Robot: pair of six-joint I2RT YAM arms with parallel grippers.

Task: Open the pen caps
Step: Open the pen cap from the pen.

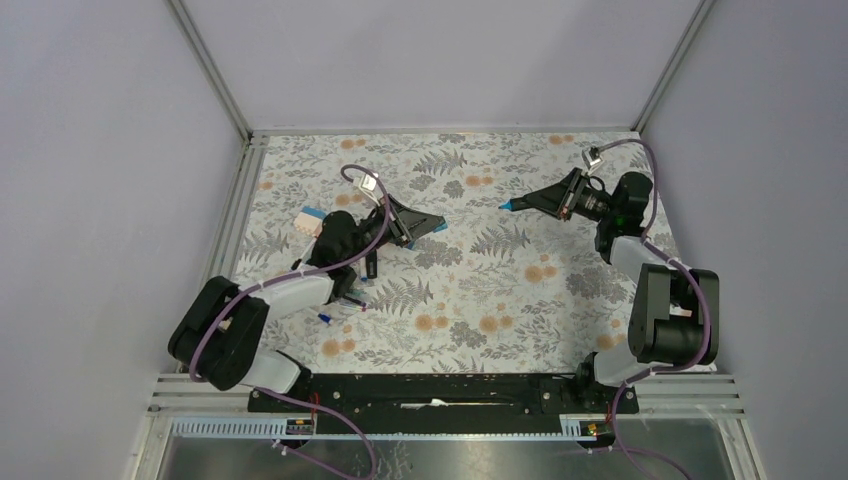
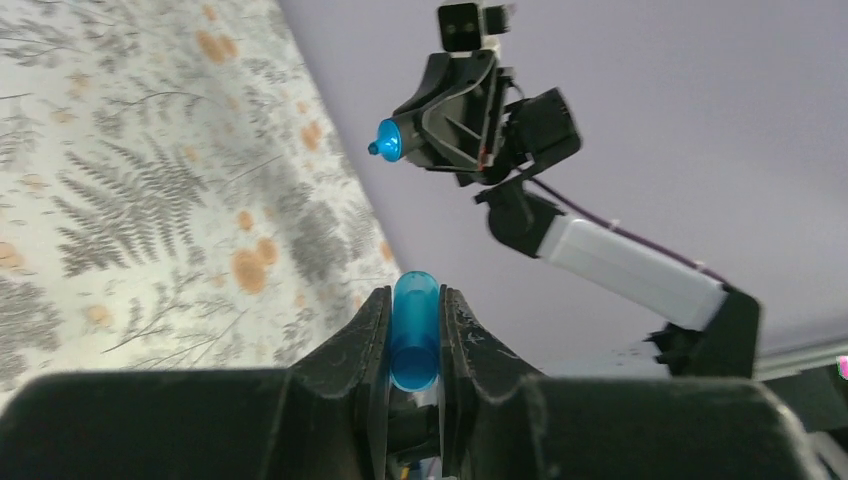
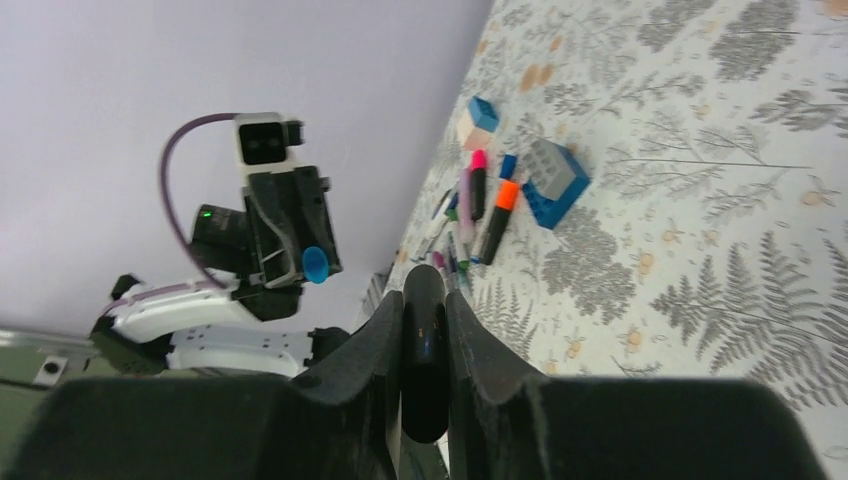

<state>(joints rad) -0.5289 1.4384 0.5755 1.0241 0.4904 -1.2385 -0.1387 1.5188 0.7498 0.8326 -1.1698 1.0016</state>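
The pen's blue tip is bare, so the robot's right gripper will next move away from the left gripper and lower the pen onto the empty mat point(image 1: 562, 246).
My left gripper point(image 1: 436, 225) is shut on a translucent blue pen cap point(image 2: 415, 331), held above the flowered mat at centre left. The cap also shows in the right wrist view point(image 3: 315, 265). My right gripper point(image 1: 518, 205) is shut on a dark pen barrel point(image 3: 425, 345); its bare blue tip point(image 1: 507, 206) points left toward the left gripper, with a gap between cap and tip. The tip also shows in the left wrist view point(image 2: 387, 140). Several capped pens lie in a pile point(image 3: 478, 215), among them one with a pink cap point(image 3: 478, 160) and one with an orange cap point(image 3: 508, 193).
A blue-and-grey block point(image 3: 555, 180) lies beside the pen pile, and a smaller blue and pale block point(image 3: 478, 122) lies beyond it. In the top view the pile point(image 1: 338, 308) sits under the left arm and a block point(image 1: 310, 222) lies near the mat's left edge.
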